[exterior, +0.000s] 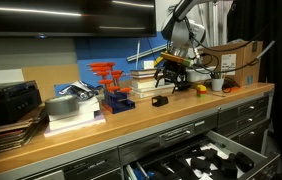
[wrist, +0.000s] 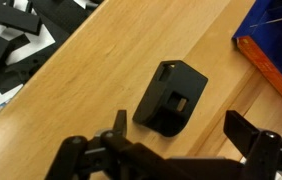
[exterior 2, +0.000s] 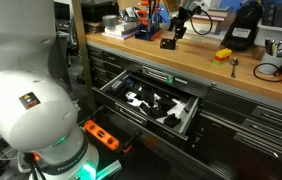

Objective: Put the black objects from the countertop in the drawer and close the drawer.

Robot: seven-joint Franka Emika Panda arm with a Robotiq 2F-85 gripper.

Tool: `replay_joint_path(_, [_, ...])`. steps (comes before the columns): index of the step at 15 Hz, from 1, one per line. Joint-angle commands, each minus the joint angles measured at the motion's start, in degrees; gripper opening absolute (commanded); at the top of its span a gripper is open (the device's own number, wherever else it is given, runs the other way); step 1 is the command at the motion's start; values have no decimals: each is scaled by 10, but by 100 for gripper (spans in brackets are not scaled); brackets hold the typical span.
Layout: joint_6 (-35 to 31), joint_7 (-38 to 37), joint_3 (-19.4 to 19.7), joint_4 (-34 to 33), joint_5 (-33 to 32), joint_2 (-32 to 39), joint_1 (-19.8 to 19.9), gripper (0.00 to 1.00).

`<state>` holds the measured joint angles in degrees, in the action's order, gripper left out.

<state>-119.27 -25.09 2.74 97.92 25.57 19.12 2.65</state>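
I need to move my gripper down onto the small matte-black object next, with its open fingers on either side of the object's body.
One small matte-black object [wrist: 171, 97] lies flat on the light-brown wooden countertop [wrist: 91, 110]. It shows in both exterior views [exterior: 161, 99] [exterior 2: 168, 42]. My gripper [wrist: 181, 130] is open and empty, hanging a little above the object with a finger on either side of its near end; it also shows in both exterior views [exterior: 171, 72] [exterior 2: 179, 24]. The wide drawer [exterior 2: 186, 118] stands pulled open below the countertop, with a dark lining, pale cutouts and black pieces inside; it also shows in an exterior view [exterior: 243, 150] and the wrist view [wrist: 21, 40]. I can pick out other black objects in the drawer.
A small yellow-orange item [exterior 2: 223, 55] and a larger black boxy device [exterior 2: 243, 37] sit along the countertop. Red T-handle hex keys [exterior: 106, 72], a blue box [exterior: 116, 101], stacked books [exterior: 141, 85], a cardboard box [exterior: 236, 60] and a white mug [exterior: 218, 85] stand nearby. A blue edge [wrist: 276, 60] lies close beside the object.
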Motion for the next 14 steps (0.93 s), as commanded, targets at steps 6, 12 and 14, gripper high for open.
replay_joint_path(6, [65, -78, -3, -110, -8, 80, -13, 100])
replay_joint_path(12, [97, -94, -4, -130, -3, 106, -12, 100])
replay_joint_path(14, [105, -96, -5, -132, -2, 108, -11, 100])
